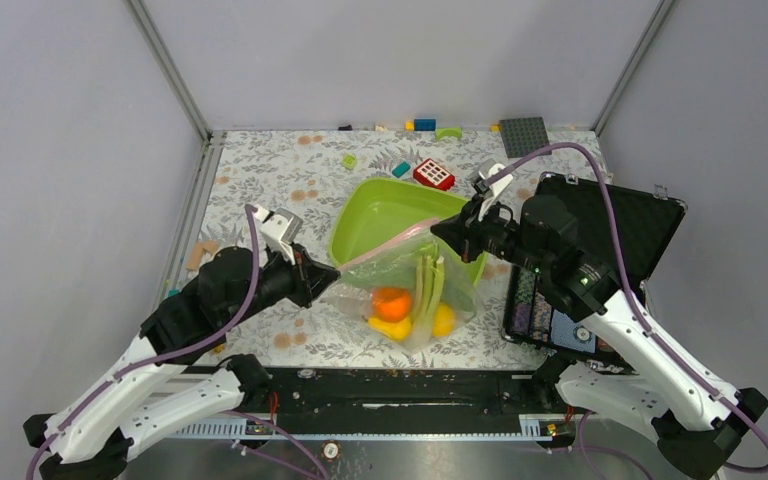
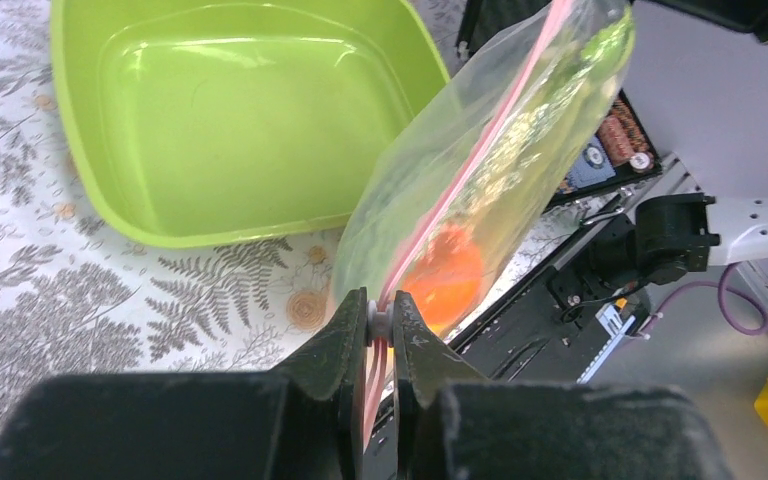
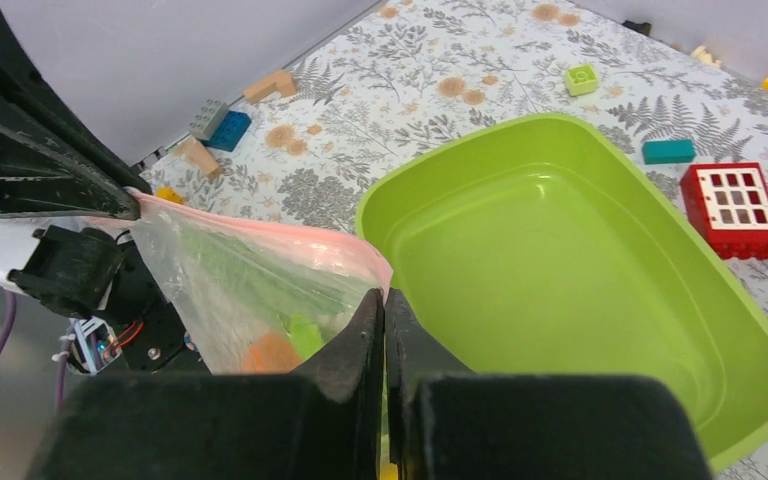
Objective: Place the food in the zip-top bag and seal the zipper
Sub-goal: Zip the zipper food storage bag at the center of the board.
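Next, my left gripper carries the bag (image 1: 405,285) outward and down to its left in the top view and releases the bag's slider. The tabletop there is bare.
The clear zip-top bag (image 1: 405,285) hangs stretched between my two grippers above the table, in front of the lime-green tray. Inside it lie the orange-red fruit (image 1: 392,302), two yellow fruits (image 1: 391,327) and the green stalks (image 1: 427,285). The pinkish zipper (image 1: 390,248) runs along its top edge. My left gripper (image 1: 322,276) is shut on the zipper's left end, on a small white slider (image 2: 381,320). My right gripper (image 1: 444,229) is shut on the bag's right corner (image 3: 384,295). The orange-red fruit (image 2: 445,272) shows through the plastic in the left wrist view.
The lime-green tray (image 1: 370,200) stands empty behind the bag. Small bricks lie at the back: a red-and-white one (image 1: 433,174), teal (image 1: 401,169), green (image 1: 348,160), and a grey baseplate (image 1: 524,136). An open black case (image 1: 600,250) sits at the right.
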Robot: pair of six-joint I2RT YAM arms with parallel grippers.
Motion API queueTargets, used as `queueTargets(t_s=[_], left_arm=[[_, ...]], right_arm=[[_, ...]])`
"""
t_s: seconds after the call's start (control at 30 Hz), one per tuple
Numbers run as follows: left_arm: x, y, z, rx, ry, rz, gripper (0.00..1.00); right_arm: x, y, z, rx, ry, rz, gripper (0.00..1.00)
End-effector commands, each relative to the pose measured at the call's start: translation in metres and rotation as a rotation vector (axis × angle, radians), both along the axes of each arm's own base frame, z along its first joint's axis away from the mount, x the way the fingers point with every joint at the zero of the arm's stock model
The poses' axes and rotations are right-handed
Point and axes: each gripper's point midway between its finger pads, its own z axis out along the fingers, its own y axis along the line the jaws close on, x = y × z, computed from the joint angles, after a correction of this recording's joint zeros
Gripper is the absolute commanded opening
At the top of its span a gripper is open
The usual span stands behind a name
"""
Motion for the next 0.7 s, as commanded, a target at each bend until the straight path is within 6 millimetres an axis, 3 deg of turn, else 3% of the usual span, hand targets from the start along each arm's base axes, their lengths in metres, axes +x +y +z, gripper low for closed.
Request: queueTargets(t_s=[0.0, 0.33, 0.53, 0.67], left_arm=[[0.000, 0.037, -0.027, 0.116, 0.058, 0.137, 0.00], [-0.001, 0.068, -0.034, 0.164, 0.081, 0.266, 0.00], [-0.001, 0.069, -0.030, 0.137, 0.077, 0.278, 0.00], [0.000, 0.064, -0.023, 0.113, 0.059, 0.261, 0.00]], right_arm=[[0.034, -0.042, 0.017, -0.015, -0.103, -0.242, 0.00], [0.038, -0.053, 0.015, -0.032, -0.109, -0.285, 0.00], [0.030, -0.045, 0.016, -0.023, -0.111, -0.219, 0.00], [0.015, -0.030, 0.017, -0.025, -0.134, -0.086, 0.00]])
